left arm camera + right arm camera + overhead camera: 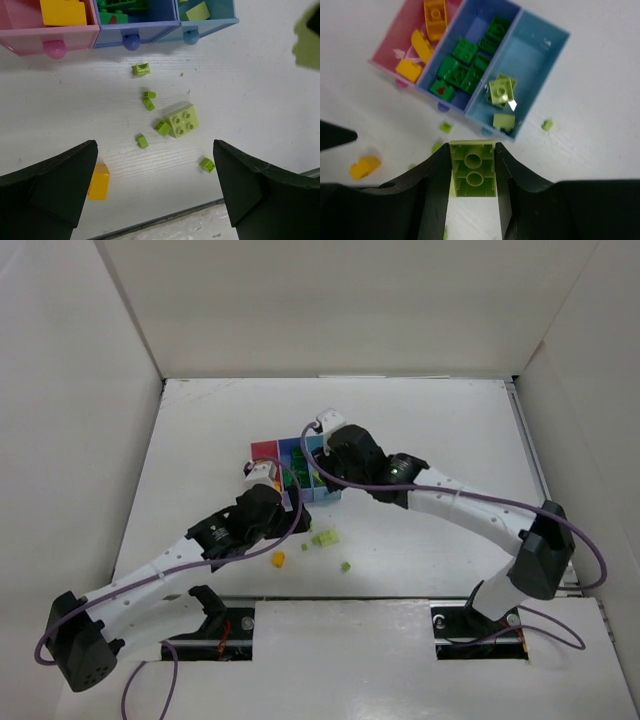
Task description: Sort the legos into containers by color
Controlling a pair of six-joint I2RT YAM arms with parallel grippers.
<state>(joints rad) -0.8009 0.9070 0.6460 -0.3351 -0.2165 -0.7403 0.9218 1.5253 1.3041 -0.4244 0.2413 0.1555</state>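
Note:
My right gripper needs to move down and outward past the light blue bin's near edge first, to get over the bin's near end (325,484) (501,113). The light blue bin already has lime legos in it.
My right gripper (472,150) is shut on a pale lime lego (473,172), held underside up just short of the light blue bin (537,55). That bin holds a few lime legos (501,90). The periwinkle bin (480,25) holds dark green legos (457,70), and the pink bin (405,35) holds orange-yellow ones (435,15). My left gripper (154,146) stands open above the table in front of the bins (145,32). Below it lie a lime 2x2 lego (182,120), several tiny lime pieces (142,141) and an orange-yellow lego (99,181) by its left finger.
The loose legos lie between the bins and the table's near edge (165,217): orange-yellow (279,559) and lime (325,538), (345,566). One small lime piece (547,125) lies to the right of the light blue bin. White walls enclose the table on three sides.

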